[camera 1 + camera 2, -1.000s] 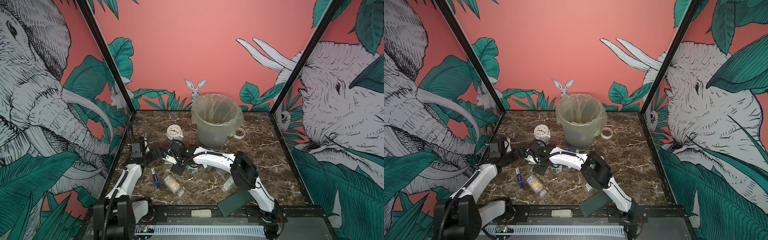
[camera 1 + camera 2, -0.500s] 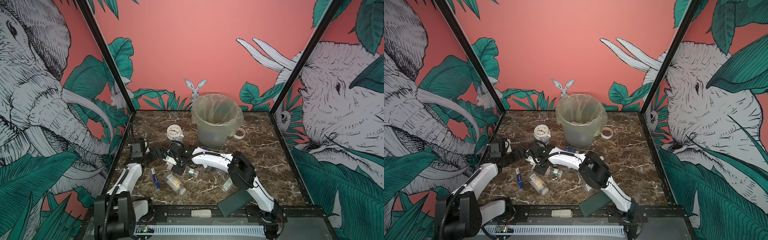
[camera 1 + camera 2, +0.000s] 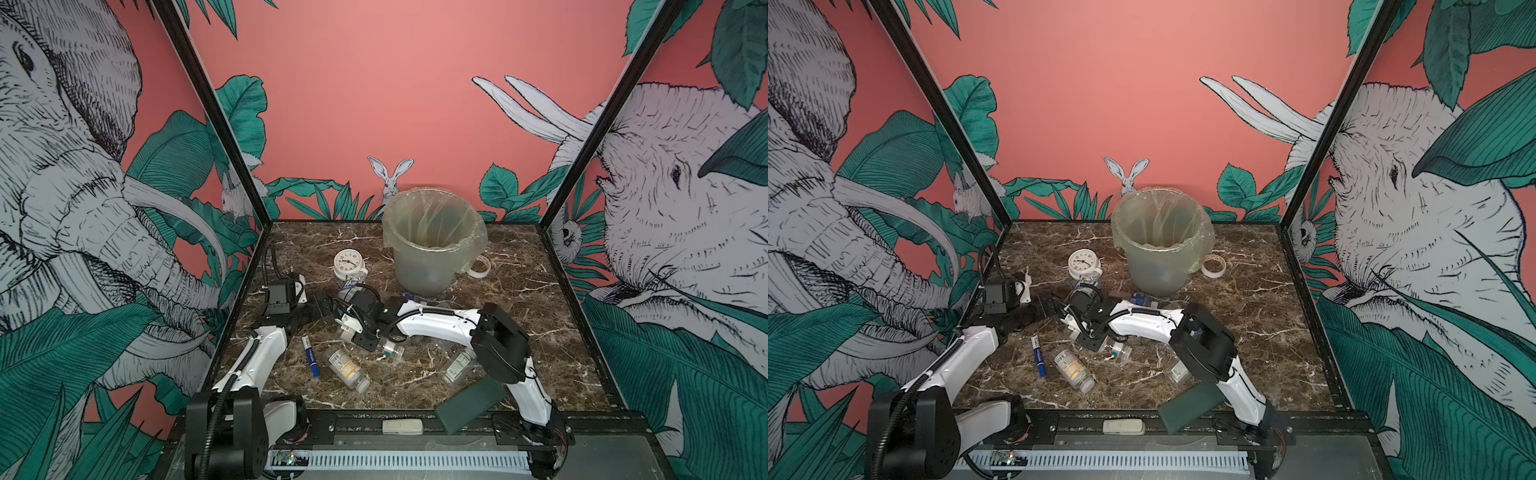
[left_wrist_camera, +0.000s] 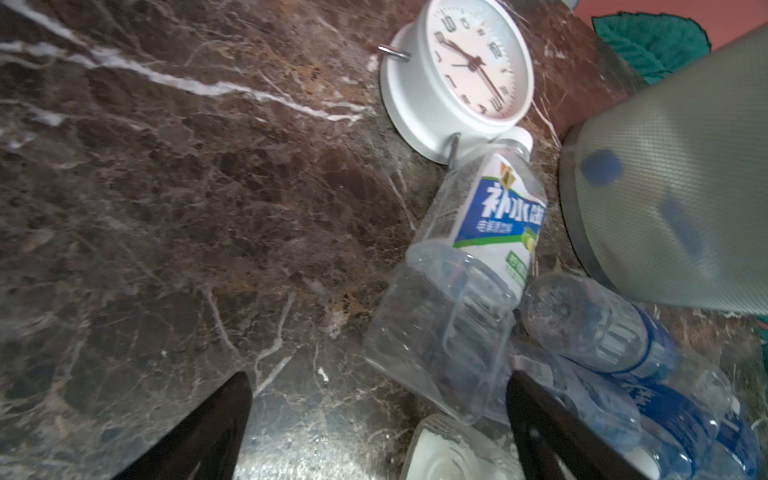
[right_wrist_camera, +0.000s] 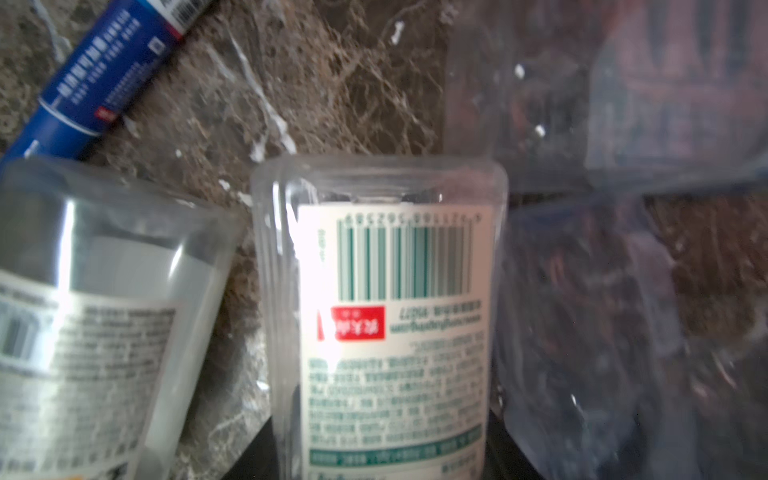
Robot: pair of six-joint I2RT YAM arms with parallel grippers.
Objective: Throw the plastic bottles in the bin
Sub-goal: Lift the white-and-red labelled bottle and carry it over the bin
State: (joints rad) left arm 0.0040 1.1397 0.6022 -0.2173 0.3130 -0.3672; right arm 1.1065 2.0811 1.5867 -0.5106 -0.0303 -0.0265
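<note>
The bin's rim is high above the marble. My right gripper will next lift the clear plastic bottle (image 3: 392, 351) outward over the bin's opening (image 3: 434, 220) and let go of it.
My right gripper (image 3: 365, 338) reaches across to the middle left, shut on a clear plastic bottle (image 5: 386, 316) with a white, green-printed label; the bottle (image 3: 392, 351) lies on the marble. A white-labelled drink bottle (image 3: 347, 370) lies just in front and shows beside the held one (image 5: 91, 324). My left gripper (image 4: 378, 432) stands open low over the marble, with a blue-labelled bottle (image 4: 482, 232) and two blue-banded ones (image 4: 602, 328) ahead of it. Another small bottle (image 3: 457, 368) lies under the right arm. The bag-lined bin (image 3: 424, 270) stands at the back.
A white clock (image 3: 348, 264) sits left of the bin and a tape roll (image 3: 478, 268) on its right. A blue marker (image 3: 309, 355) lies by the left arm. A dark green block (image 3: 471, 399) leans at the front edge, by a white remote (image 3: 402, 426).
My right gripper's jaws have narrowed onto the white-labelled bottle and the gripper has shifted slightly toward the front. The left arm has hardly moved.
</note>
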